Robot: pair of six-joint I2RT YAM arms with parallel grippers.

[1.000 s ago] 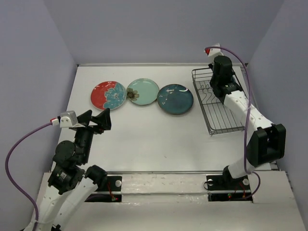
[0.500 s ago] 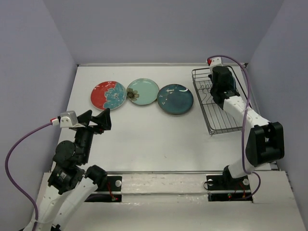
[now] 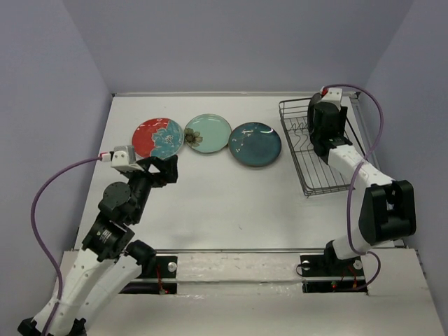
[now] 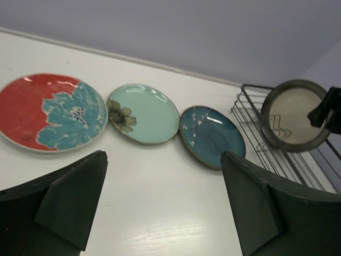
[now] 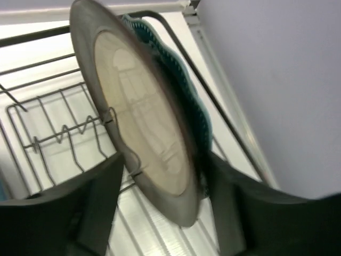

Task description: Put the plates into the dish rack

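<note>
I will bring my left gripper down toward the rack and onto the dark teal plate's rim (image 3: 231, 142) (image 4: 183, 128) beside the mint plate, because the dark teal plate is the closest to the rack.
Three plates lie flat in a row at the back: red-and-blue floral (image 3: 157, 138), pale mint with a brown flower (image 3: 208, 133), dark teal (image 3: 255, 144). In the dish rack (image 3: 329, 178) at the right, a grey-brown plate (image 5: 144, 122) stands upright against the tines, with a teal scalloped plate (image 5: 187, 90) right behind it. My right gripper (image 5: 165, 200) straddles the grey-brown plate's lower rim, open, with a gap showing at its left finger (image 5: 96, 205). My left gripper (image 3: 164, 168) hovers open and holds nothing, short of the floral and mint plates.
The rack (image 4: 277, 160) stands a little way off the right wall, its near half bare wire. Lavender walls close in the table (image 3: 224, 203) on three sides. The right arm's purple cable (image 3: 367, 150) loops over the rack.
My right gripper has opened, leaving the grey-brown plate standing in the rack, and its wrist has shifted right. My left arm has swung forward and right toward the flat plates.
</note>
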